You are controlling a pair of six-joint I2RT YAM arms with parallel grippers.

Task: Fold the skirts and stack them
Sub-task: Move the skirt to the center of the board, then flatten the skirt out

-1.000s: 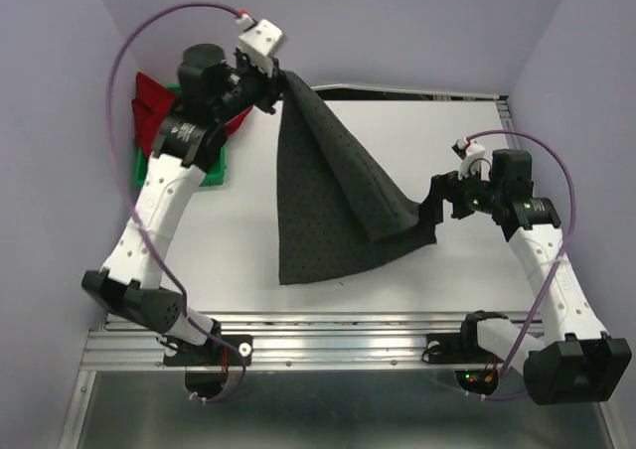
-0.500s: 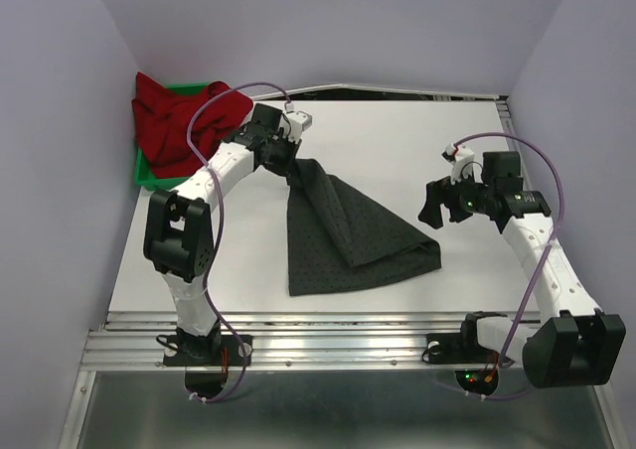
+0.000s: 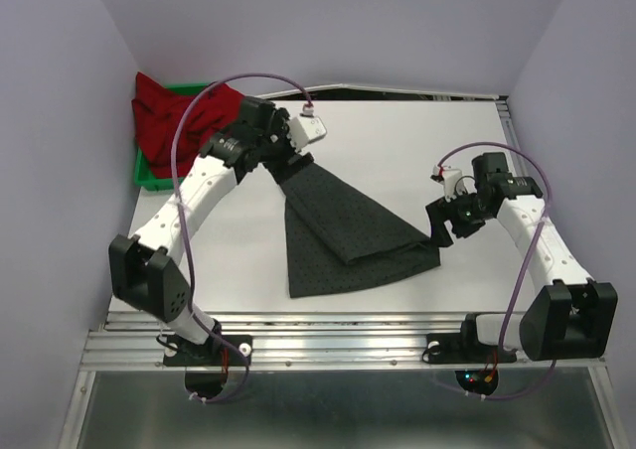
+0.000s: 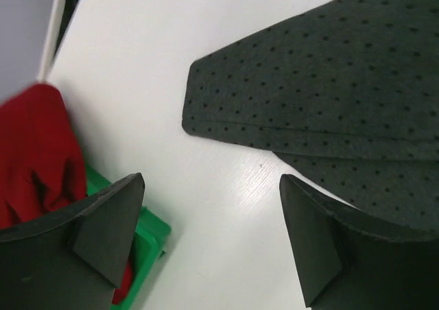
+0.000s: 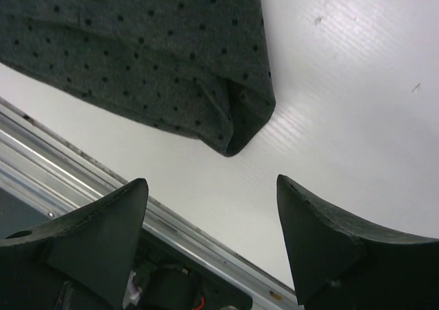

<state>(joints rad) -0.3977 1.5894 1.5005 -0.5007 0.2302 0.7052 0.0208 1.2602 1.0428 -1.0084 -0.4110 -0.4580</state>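
Note:
My left gripper is open, and its fingers need to go back and down next onto the skirt flap's near corner [image 3: 348, 259], which lies below and back from them, on top of the skirt's lower layer.
The charcoal dotted skirt [image 3: 343, 232] lies folded on the white table, narrow end toward the back. My left gripper [image 3: 282, 163] hovers open just over that narrow top corner; in the left wrist view the skirt [image 4: 329, 97] lies beyond the open gripper [image 4: 211, 180], which holds nothing. My right gripper [image 3: 440, 228] is open beside the skirt's right corner, and the right wrist view shows that folded corner [image 5: 233, 142] just ahead of the empty gripper [image 5: 212, 181]. The red skirt [image 3: 174, 119] is heaped in the bin at the back left.
A small green bin [image 3: 147, 178] holds the red skirt near the left wall; its corner [image 4: 147, 234] shows by my left finger. The metal rail [image 5: 103, 180] runs along the table's near edge, close under the right gripper. Purple walls close in the back and sides.
My left gripper brought the skirt's top corner down from high up to the table and let go. The skirt now lies folded over. My right gripper moved in toward the right corner.

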